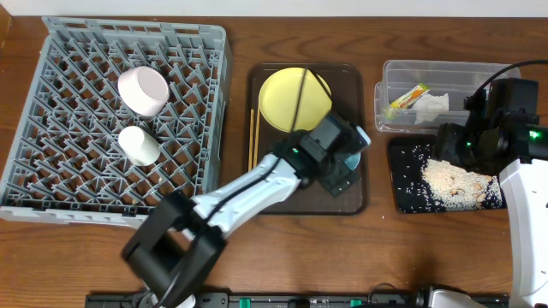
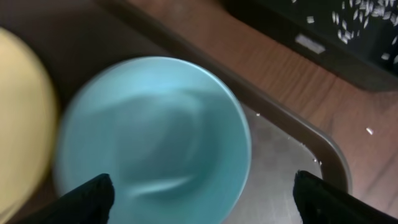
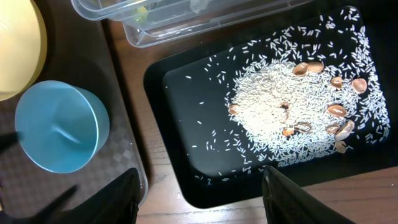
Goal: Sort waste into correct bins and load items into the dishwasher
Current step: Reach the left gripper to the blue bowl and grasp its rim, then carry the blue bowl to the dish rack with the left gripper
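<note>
The light blue bowl's near rim (image 2: 232,202) is directly below my left gripper's open fingers. My left gripper will lower onto that rim next, with one finger inside and one outside.
The light blue bowl (image 2: 152,134) stands on the brown serving tray (image 1: 351,201), beside the yellow plate (image 1: 294,97); it also shows in the right wrist view (image 3: 61,124). My left gripper (image 2: 202,199) is open right above the bowl, one finger each side. My right gripper (image 3: 199,196) is open and empty over the black tray's (image 3: 180,143) near left corner. Rice scraps (image 3: 280,112) lie in the black tray. The clear container (image 1: 394,73) holds the orange-yellow wrapper (image 1: 408,97) and white napkin (image 1: 432,107). The chopsticks (image 1: 253,137) lie on the brown tray. The whitish-pink bowl (image 1: 142,90) and white cup (image 1: 139,145) sit in the grey rack (image 1: 51,111).
The grey rack fills the table's left. The brown tray is in the middle. The clear container and the black tray (image 1: 402,192) stand at the right, close together. A dark strip runs across the plate.
</note>
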`<state>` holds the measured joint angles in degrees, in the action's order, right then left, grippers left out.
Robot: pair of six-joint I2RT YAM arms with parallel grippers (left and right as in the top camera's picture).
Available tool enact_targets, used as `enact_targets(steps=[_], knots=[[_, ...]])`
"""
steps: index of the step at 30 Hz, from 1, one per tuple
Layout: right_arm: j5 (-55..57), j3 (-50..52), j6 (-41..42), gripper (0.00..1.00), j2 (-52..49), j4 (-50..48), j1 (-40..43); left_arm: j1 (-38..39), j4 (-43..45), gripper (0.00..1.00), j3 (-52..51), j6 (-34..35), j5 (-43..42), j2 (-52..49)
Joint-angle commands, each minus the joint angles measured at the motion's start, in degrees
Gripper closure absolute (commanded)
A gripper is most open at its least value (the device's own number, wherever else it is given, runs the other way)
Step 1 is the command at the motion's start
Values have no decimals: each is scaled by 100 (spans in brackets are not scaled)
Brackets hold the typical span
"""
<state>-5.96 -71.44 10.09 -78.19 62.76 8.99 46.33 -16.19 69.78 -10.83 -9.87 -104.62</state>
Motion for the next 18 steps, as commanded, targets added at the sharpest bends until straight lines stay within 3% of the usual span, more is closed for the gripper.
enact_targets(steps=[1, 3, 4, 6, 10, 16, 18], knots=[[11, -9, 55, 38, 79, 4, 74, 76, 66, 19, -20, -155, 94, -516], [11, -9, 57, 38, 79, 2, 74, 76, 15, 30, -20, -155, 94, -702], [11, -9, 57, 38, 79, 2, 74, 76, -33, 42, -20, -155, 96, -748], [13, -9, 55, 38, 79, 4, 74, 74, -39, 54, -17, -155, 96, -732], [11, -9, 55, 38, 79, 4, 74, 74, -42, 93, -15, -92, 96, -450], [13, -9, 33, 38, 79, 4, 74, -35, -68, 94, -15, -66, 374, 605], [13, -9, 13, 38, 79, 2, 74, -306, -101, 94, -15, 264, 651, 1158]])
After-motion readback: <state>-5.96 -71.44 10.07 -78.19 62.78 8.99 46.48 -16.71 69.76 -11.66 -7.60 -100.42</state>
